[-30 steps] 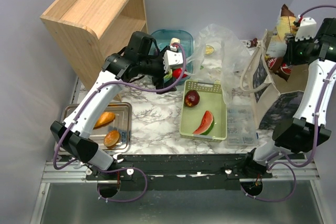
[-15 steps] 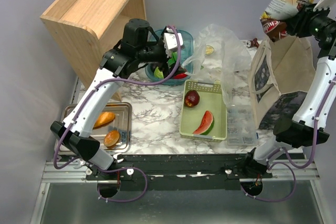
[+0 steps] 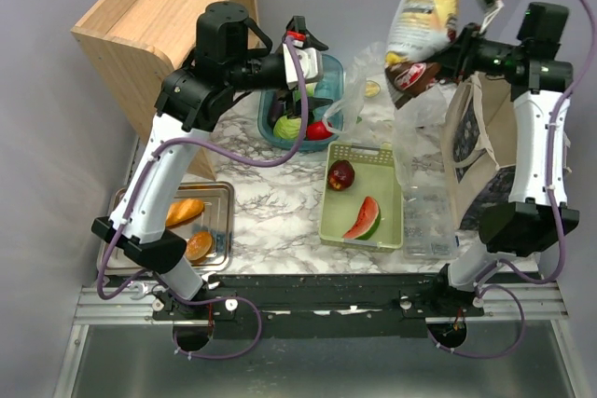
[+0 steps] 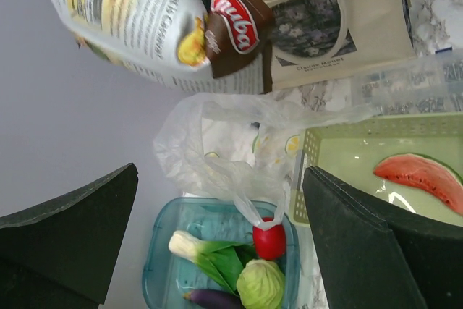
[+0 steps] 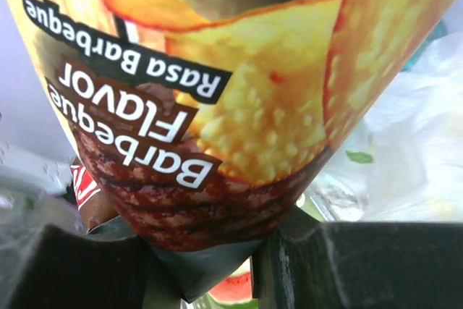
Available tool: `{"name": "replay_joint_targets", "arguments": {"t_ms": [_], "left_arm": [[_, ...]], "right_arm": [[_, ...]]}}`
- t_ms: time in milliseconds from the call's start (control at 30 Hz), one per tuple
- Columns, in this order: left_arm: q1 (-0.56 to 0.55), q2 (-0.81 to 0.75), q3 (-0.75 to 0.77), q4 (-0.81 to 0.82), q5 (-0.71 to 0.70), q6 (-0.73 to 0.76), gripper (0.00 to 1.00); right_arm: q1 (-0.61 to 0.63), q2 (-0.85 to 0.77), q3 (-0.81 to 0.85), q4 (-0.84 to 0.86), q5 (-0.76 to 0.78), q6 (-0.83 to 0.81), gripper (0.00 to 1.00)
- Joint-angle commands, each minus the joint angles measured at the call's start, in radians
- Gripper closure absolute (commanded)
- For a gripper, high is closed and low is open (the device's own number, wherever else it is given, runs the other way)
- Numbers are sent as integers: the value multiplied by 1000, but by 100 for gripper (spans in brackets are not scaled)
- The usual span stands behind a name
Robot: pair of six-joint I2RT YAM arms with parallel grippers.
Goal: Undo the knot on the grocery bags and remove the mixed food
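Note:
The left gripper should next move back from above the teal bin and turn onto the chips bag's far crimped end, because that end of the chips bag sticks out free of the right gripper.
My right gripper is shut on the bottom corner of a barbecue chips bag and holds it high above the crumpled translucent grocery bag. In the right wrist view the chips bag fills the frame above my gripper. My left gripper is open and empty above the teal bin. In the left wrist view, between my gripper's fingers, the bin holds a red tomato, a cabbage, a leafy vegetable and an eggplant. The apple and watermelon wedge lie in the green basket.
A wooden shelf stands at the back left. A metal tray at the front left holds two bread rolls. A printed tote bag stands at the right, with a clear plastic container beside the basket.
My right gripper lifted the chips bag out of the tote bag and carried it left over the grocery bag. My left gripper let the tomato go in the teal bin and rose.

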Motion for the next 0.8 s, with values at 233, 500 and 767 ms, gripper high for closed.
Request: {"name": "replay_joint_targets", "arguments": {"t_ms": [233, 500, 767], "left_arm": [[4, -50, -53, -233, -58, 372, 2], [32, -112, -190, -251, 109, 504, 1], [-96, -105, -230, -505, 105, 797, 1]], "right_arm": [[342, -75, -112, -637, 204, -991, 99], [447, -189, -278, -686, 255, -1301, 99], [549, -161, -277, -685, 272, -1306, 99]]}}
